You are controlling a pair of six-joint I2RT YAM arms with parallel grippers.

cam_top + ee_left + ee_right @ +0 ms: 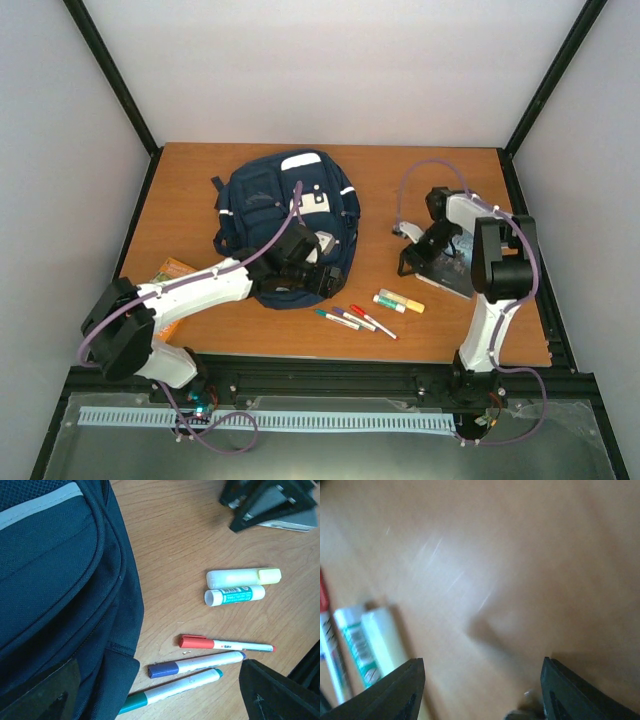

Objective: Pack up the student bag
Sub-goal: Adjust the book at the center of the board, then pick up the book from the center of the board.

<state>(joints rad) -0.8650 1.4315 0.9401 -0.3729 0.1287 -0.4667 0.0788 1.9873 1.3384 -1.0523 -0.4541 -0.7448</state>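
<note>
The robot's left gripper will next go across to the right in the top view and down onto the dark blue book's bag-facing edge, because that edge of the book is the nearest.
The student bag [262, 205], navy blue with white stripes and a white patch, lies flat at the table's middle; its lower corner fills the left of the left wrist view [55, 580]. My left gripper [318, 277] hovers at the bag's near right corner, open and empty, one finger over the bag fabric [42, 695], the other [275, 692] beyond the pens. My right gripper [412, 262] is open and empty, low over bare table [485, 605] at the left edge of a dark blue-grey book, "Wuthering Heights [455, 272]".
Red [220, 643], blue [195, 663] and green [170, 690] pens lie side by side near the bag. A highlighter [243, 577] and a glue stick [234, 595] lie right of them. An orange book [172, 272] lies under my left arm.
</note>
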